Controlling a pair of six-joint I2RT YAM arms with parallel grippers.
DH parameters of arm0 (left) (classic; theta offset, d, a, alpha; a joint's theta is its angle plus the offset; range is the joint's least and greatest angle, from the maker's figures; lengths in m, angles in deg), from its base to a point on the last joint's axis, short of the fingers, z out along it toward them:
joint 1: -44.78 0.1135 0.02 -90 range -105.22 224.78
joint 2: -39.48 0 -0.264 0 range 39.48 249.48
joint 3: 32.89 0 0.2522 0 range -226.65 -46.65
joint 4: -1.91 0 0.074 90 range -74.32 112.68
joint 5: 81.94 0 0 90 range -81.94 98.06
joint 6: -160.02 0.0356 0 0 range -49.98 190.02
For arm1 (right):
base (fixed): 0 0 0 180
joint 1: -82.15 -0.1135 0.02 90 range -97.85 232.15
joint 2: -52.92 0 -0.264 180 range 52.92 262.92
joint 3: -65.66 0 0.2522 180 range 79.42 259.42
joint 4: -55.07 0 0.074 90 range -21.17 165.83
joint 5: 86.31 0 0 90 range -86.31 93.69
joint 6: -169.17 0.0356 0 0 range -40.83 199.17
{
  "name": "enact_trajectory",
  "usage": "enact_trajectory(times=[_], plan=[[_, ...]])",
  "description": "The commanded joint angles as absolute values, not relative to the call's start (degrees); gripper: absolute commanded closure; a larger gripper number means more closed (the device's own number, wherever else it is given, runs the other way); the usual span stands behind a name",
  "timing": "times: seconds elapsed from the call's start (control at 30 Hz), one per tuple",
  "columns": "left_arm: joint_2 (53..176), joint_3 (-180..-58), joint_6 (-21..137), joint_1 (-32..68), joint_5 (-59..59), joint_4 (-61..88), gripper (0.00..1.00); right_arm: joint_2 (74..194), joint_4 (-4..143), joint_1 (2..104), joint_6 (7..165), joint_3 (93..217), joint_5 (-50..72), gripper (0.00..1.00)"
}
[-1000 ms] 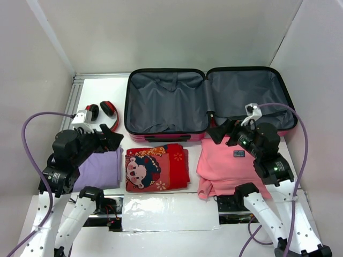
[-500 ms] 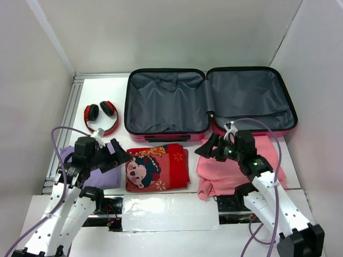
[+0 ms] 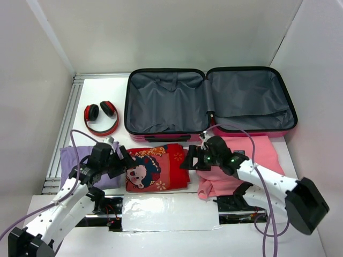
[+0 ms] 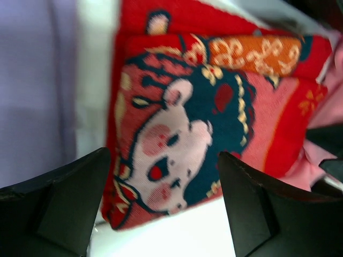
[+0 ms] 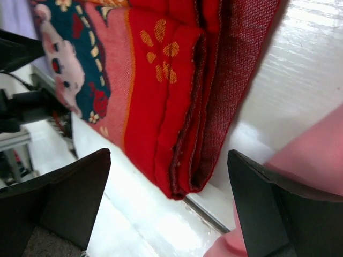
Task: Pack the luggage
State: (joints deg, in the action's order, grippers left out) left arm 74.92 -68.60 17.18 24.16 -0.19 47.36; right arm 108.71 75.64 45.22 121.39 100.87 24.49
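The left gripper should next go down and slightly outward, around the edge of the red cloth by the lilac cloth.
The luggage (image 3: 166, 104) lies open at the back of the table, both grey-lined halves bare, its pink shell edge facing me. In front of it lies a folded red cartoon-print cloth (image 3: 158, 167). My left gripper (image 3: 124, 159) is low at the cloth's left edge, open, with the printed face (image 4: 177, 139) between and beyond its fingers (image 4: 75, 198). My right gripper (image 3: 188, 159) is low at the cloth's right edge, open, and the folded red edge (image 5: 187, 107) sits between its fingers (image 5: 268, 203). Neither holds anything.
A folded lilac cloth (image 3: 75, 160) lies left of the red one, under my left arm. A pink garment (image 3: 252, 155) lies to the right, under my right arm. Red and black headphones (image 3: 101, 116) rest at the back left. White walls enclose the table.
Both arms have come down and swung inward, the left off the lilac cloth and the right off the pink garment, to the two side edges of the red cloth. Both grippers stay open.
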Motion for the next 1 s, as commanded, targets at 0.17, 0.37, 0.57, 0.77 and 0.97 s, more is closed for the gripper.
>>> enact_trajectory(times=[0.17, 0.37, 0.57, 0.77, 0.97], plan=[[75.16, -64.93, 17.02, 23.51, 8.59, 39.6, 0.08, 114.71, 71.82, 38.99, 122.32, 104.91, 9.24, 0.02], [77.98, -61.24, 20.19, 23.51, 8.59, 33.7, 0.09, 116.46, 65.16, 38.47, 124.16, 99.3, 9.22, 0.02], [78.5, -57.47, 20.19, 22.99, 6.66, 28.77, 0.14, 126.37, 59.96, 35.13, 124.17, 101.47, 7.57, 0.09], [79.2, -56.93, 19.13, 22.46, 7.89, 28.24, 0.21, 134.13, 57.5, 31.61, 125.04, 103.77, 5.28, 0.14], [84.73, -56.93, 17.81, 21.32, 9.03, 26.4, 0.44, 137.03, 56.35, 31.61, 128.21, 101.31, 5.28, 0.34]])
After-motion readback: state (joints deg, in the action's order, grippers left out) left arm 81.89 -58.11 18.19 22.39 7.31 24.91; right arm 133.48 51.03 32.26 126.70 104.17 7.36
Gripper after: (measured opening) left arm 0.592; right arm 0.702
